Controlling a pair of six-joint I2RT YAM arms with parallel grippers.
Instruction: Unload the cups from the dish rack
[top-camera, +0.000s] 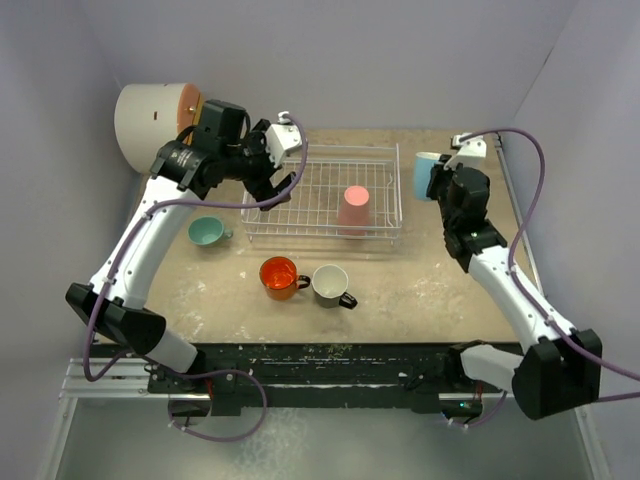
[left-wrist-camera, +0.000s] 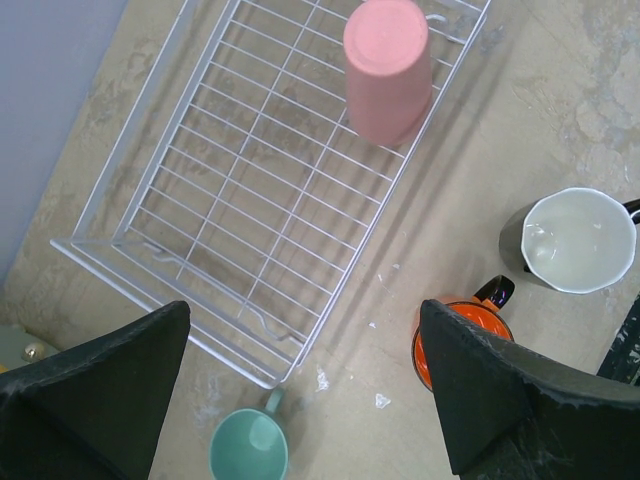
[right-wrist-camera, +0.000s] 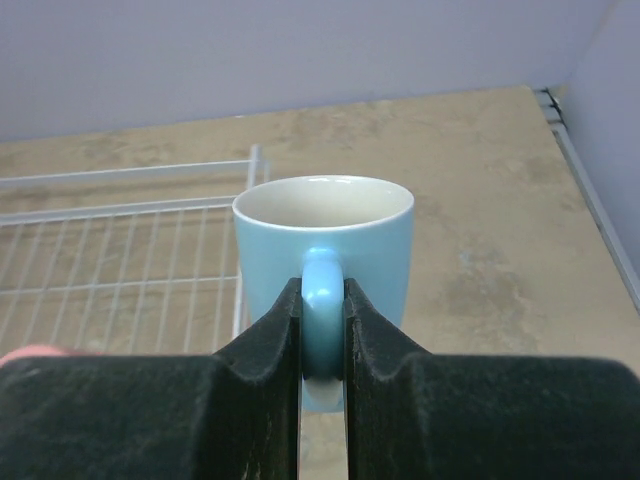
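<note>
The robot's right gripper will go down with the light blue mug onto the clear spot on the tabletop and let go of the handle, because the tabletop (top-camera: 429, 222) beside the end of the rack is bare.
The white wire dish rack (top-camera: 322, 157) holds only the pink tumbler (top-camera: 353, 209), upside down at its right front; both also show in the left wrist view, rack (left-wrist-camera: 180, 190) and tumbler (left-wrist-camera: 388, 70). My left gripper (top-camera: 277, 168) is open and empty above the rack's left end. My right gripper (top-camera: 441, 183) is shut on the handle of the light blue mug (right-wrist-camera: 322, 255), upright just right of the rack (right-wrist-camera: 245, 200). The teal-green mug (top-camera: 207, 232) stands on the table to the left of the rack, the orange mug (top-camera: 279, 277) and white mug (top-camera: 331, 284) in front of it.
A white cylindrical drum (top-camera: 155, 120) with an orange face stands at the back left, behind my left arm. Grey walls close the table at the back and sides. The table's right edge (right-wrist-camera: 590, 190) runs close to the blue mug.
</note>
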